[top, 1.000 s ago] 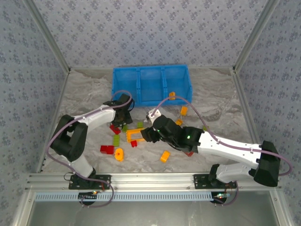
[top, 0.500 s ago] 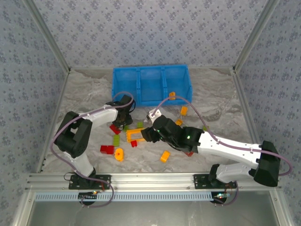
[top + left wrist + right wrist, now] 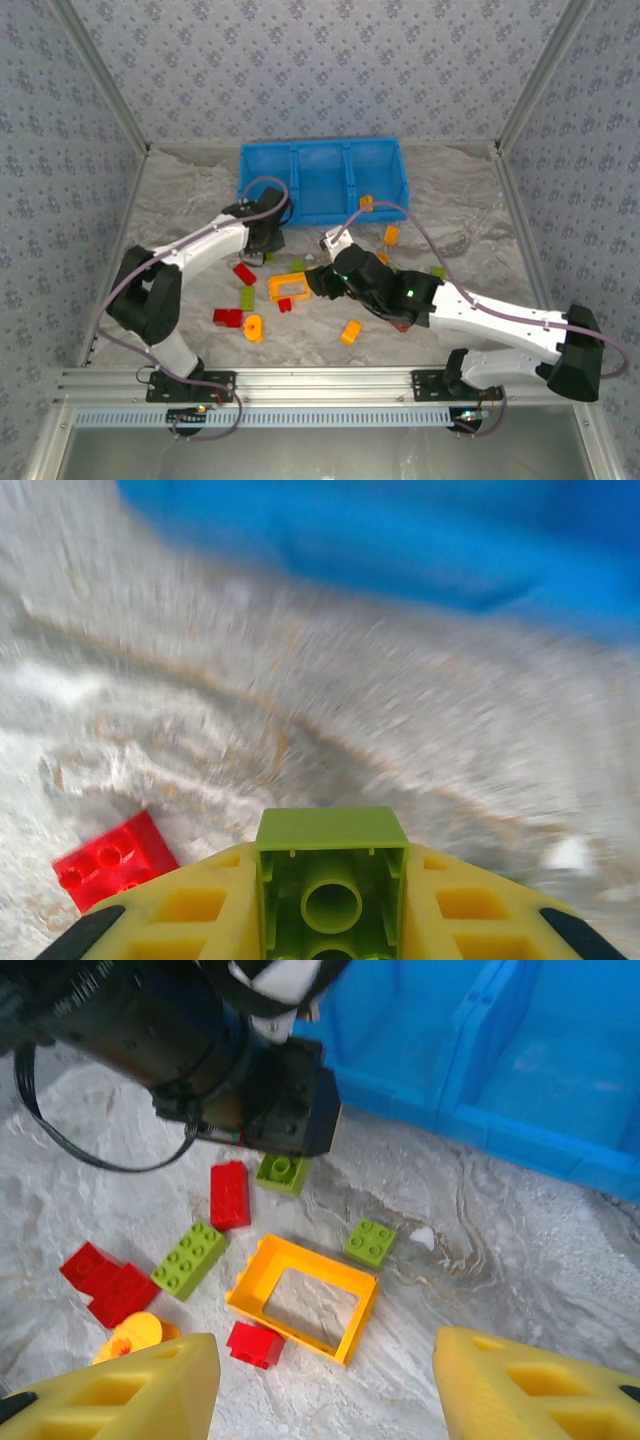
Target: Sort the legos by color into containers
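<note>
My left gripper carries the lime green brick (image 3: 331, 832) outward over the blue bin's near rim next, since the blue bin's empty end section lies there.
My left gripper (image 3: 331, 905) is shut on a lime green brick (image 3: 331, 832), gripped by its sides with the hollow underside facing the camera. From above, the left gripper (image 3: 265, 238) hovers just in front of the blue bin (image 3: 330, 213). My right gripper (image 3: 325, 1380) is open above an orange-yellow frame (image 3: 302, 1297), with nothing between its fingers. Around the frame lie a red brick (image 3: 230, 1194), a long green brick (image 3: 189, 1258), a small green brick (image 3: 370, 1242) and a small red brick (image 3: 254, 1344).
More bricks are scattered on the marble table: red ones (image 3: 228, 318), an orange round piece (image 3: 253, 327), orange bricks (image 3: 351, 332) (image 3: 390, 235) (image 3: 366, 203) and a green one (image 3: 437, 271). The right arm lies across the table's right half.
The left gripper has shut on the lime green brick and lifted it a little toward the blue bin. The right gripper has barely shifted and stays open.
</note>
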{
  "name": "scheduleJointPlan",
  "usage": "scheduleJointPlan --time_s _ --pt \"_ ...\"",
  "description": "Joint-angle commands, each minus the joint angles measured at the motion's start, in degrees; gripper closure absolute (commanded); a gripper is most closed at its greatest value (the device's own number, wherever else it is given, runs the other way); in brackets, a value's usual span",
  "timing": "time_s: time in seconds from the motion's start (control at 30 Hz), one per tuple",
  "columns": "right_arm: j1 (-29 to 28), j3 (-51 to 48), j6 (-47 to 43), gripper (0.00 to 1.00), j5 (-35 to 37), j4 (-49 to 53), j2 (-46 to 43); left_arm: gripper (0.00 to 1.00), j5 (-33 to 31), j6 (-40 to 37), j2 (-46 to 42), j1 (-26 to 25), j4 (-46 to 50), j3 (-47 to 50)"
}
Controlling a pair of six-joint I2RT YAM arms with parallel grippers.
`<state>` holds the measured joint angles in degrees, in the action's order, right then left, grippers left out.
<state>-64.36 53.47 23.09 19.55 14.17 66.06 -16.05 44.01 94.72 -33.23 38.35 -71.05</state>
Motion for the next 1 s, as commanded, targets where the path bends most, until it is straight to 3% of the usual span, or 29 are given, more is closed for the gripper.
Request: scheduleJointPlan --time_s 0.0,0.3,0.57,0.77,0.97 --pt "0.58 -0.83 -1.20 0.38 4.84 -6.78 -2.15 0.75 -4.01 -7.73 -1.54 0.50 4.53 -9.79" --pt "4.32 5.35 -4.36 0.38 8.66 -9.37 2.54 0.76 -2.05 -18.36 16.35 7.99 6.63 -32.39" --pt "6.25 5.47 -2.41 0.38 7.61 -8.23 3.04 0.75 0.82 -22.11 32.58 12.05 9.02 -48.22" --pt "6.69 4.00 -0.09 0.37 7.43 -6.84 3.02 0.73 1.27 -22.09 39.98 12.05 12.52 -54.26" --pt "7.32 4.05 1.29 0.37 6.97 -4.77 3.02 0.59 1.03 -21.07 41.78 12.05 12.87 -53.26"
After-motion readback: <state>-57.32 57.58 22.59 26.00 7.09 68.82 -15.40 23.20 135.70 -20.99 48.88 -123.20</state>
